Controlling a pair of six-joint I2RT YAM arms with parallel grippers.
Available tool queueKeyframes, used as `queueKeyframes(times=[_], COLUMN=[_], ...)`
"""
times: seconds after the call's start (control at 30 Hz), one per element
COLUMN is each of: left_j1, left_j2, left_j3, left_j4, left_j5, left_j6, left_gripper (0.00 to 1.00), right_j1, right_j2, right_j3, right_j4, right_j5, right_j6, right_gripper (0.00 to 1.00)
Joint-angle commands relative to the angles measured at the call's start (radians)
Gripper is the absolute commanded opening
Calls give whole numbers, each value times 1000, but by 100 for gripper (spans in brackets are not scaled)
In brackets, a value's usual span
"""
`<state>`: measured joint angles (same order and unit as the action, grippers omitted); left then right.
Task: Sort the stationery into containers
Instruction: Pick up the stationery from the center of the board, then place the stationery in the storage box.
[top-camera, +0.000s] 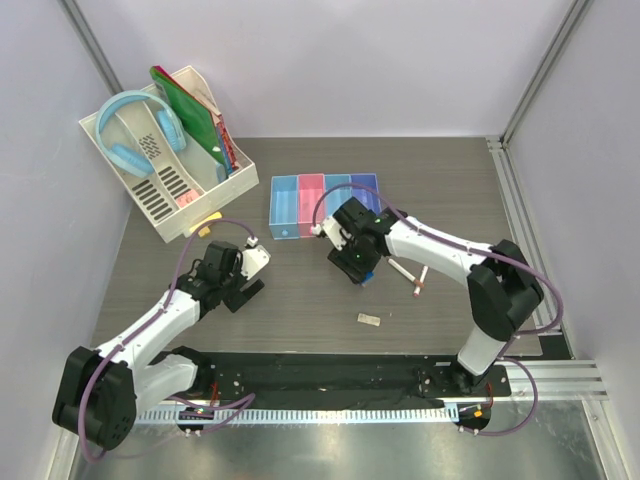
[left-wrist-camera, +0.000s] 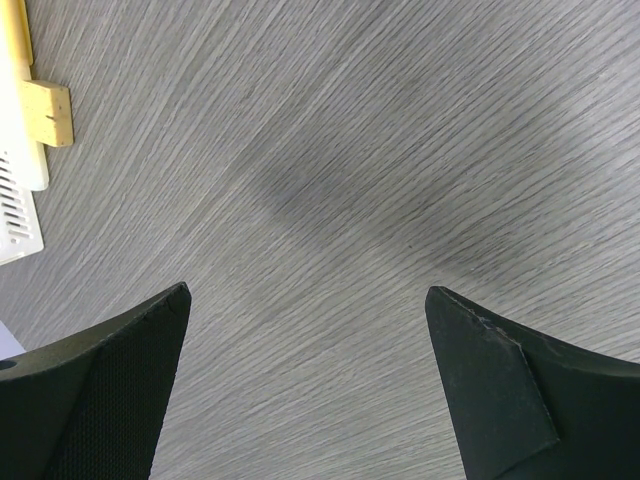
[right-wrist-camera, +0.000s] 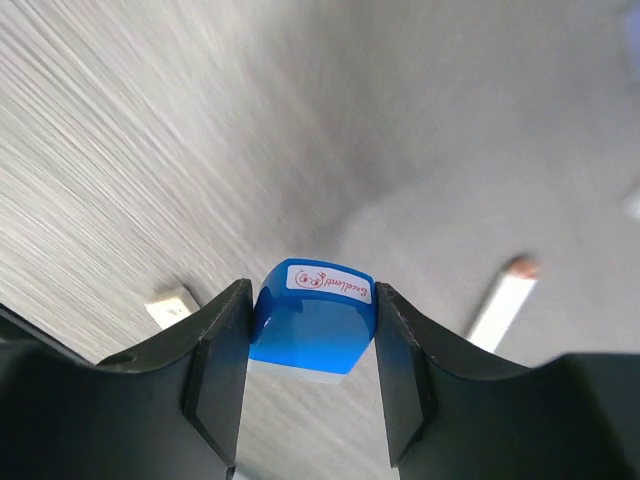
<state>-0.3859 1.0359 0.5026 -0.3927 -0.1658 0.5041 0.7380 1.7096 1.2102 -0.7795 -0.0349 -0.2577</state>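
Next, my right gripper moves up, outward and to the left in the top view, over the pink bin (top-camera: 311, 196) to release the eraser, since that bin looks empty.
My right gripper (right-wrist-camera: 312, 330) is shut on a blue square eraser (right-wrist-camera: 315, 315) with a white label, holding it a little above the table. From above, this gripper (top-camera: 360, 273) hangs just in front of the containers (top-camera: 323, 205), a joined row of light blue, pink, light blue and purple bins. On the table to its right lie two thin white pens (top-camera: 403, 270), one of them blurred in the right wrist view as a pen (right-wrist-camera: 500, 305). A tan flat piece (top-camera: 369, 319) lies nearer the front. My left gripper (left-wrist-camera: 308, 300) stands open over bare table, with nothing between its fingers.
A large white slotted rack (top-camera: 160, 185) at the back left holds blue headphones (top-camera: 140, 130) and green and red folders (top-camera: 190, 110). A small yellow piece (left-wrist-camera: 45, 110) lies against the rack's front edge. The arm bases sit along the near table edge.
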Motion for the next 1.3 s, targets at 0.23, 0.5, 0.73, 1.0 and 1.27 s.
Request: queueKeyframes(times=[0.23, 0.5, 0.73, 1.0, 1.27], left_j1=[1, 80, 139, 143, 145], left_j2=[-11, 1, -30, -89, -94], left_j3=[-7, 2, -44, -36, -30], left_j4=[31, 9, 12, -57, -77], left_j5=[-95, -140, -147, -153, -170], left_j6=[-9, -1, -16, -73, -81], left_gripper=[100, 100, 100, 100, 100], right_j1=[8, 8, 0, -22, -31], right_j2=[-114, -10, 179, 327, 395], right_j3=[72, 58, 159, 219, 201], right_j4=[525, 987, 1181, 1302, 1375], right_j5=[101, 200, 305, 290, 273], right_j6=[-61, -109, -170, -141, -107], right_gripper=[20, 18, 18, 20, 21])
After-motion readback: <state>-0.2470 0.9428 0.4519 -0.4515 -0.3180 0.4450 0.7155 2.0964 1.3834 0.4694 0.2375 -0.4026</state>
